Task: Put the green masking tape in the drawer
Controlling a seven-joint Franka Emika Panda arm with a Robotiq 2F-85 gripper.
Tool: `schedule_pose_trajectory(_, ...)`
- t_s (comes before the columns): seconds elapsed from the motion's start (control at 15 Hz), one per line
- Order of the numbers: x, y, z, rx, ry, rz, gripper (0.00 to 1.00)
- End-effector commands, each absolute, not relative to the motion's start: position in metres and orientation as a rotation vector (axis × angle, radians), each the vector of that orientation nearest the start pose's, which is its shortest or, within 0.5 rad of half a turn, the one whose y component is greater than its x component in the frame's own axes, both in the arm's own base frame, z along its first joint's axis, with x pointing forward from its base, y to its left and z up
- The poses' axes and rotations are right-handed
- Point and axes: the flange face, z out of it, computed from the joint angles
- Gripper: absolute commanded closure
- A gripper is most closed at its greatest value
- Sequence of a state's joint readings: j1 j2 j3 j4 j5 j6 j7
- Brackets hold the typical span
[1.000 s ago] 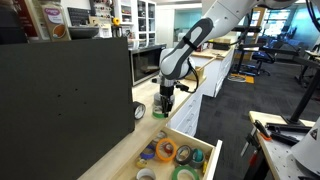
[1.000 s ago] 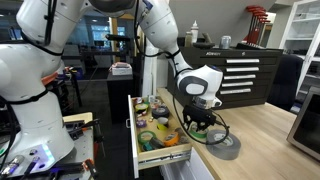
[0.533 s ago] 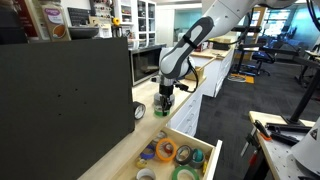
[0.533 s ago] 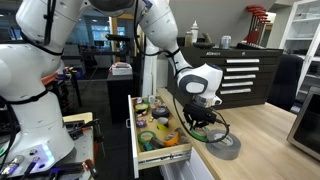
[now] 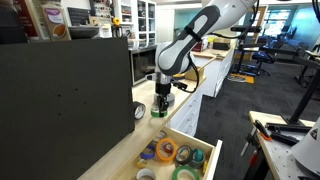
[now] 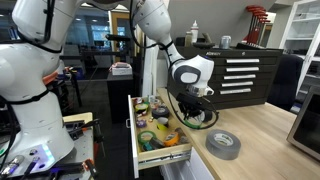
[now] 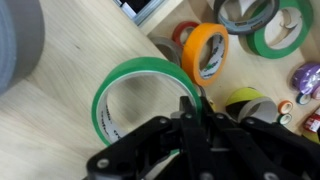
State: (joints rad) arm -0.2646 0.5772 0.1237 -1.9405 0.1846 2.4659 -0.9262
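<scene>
The other tape lies by the black and green rolls, so my gripper needs to go up from the countertop, cross over the open drawer and go down toward those rolls to let go.
The green masking tape (image 7: 128,88) is a thin green ring. In the wrist view my gripper (image 7: 190,112) is shut on its rim, one finger inside the ring and one outside. In both exterior views the gripper (image 5: 163,102) (image 6: 194,104) holds the tape (image 5: 160,111) (image 6: 203,117) just above the wooden countertop, beside the open drawer (image 5: 214,160) (image 6: 166,156). The drawer holds several tape rolls.
A grey duct tape roll (image 6: 224,144) (image 5: 139,112) (image 7: 18,45) lies on the counter close to the gripper. An orange roll (image 7: 205,50) and other green and yellow rolls lie in the drawer. A large black panel (image 5: 60,95) stands along the counter.
The gripper has risen off the counter with the green tape in it and shifted toward the drawer. The grey roll now shows in full.
</scene>
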Motion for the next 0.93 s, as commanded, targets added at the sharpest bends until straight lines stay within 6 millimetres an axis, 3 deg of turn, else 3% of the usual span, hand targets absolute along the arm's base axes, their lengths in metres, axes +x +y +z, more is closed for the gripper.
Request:
schedule_pose_trajectory(0.0, 0.593, -0.046, 0.229, -2.841, -0.882, -0.041, 0.95)
schedule_pose_trajectory(0.2, 0.580, -0.012, 0.264, -2.870, -0.885, -0.038, 0.95)
schedule_pose_trajectory(0.4, 0.562, 0.009, 0.291, -2.905, -0.869, -0.029, 0.95)
schedule_pose_trajectory(0.6, 0.532, 0.018, 0.309, -2.949, -0.809, -0.033, 0.95)
schedule_pose_trajectory(0.87, 0.487, 0.017, 0.313, -2.975, -0.675, -0.036, 0.95)
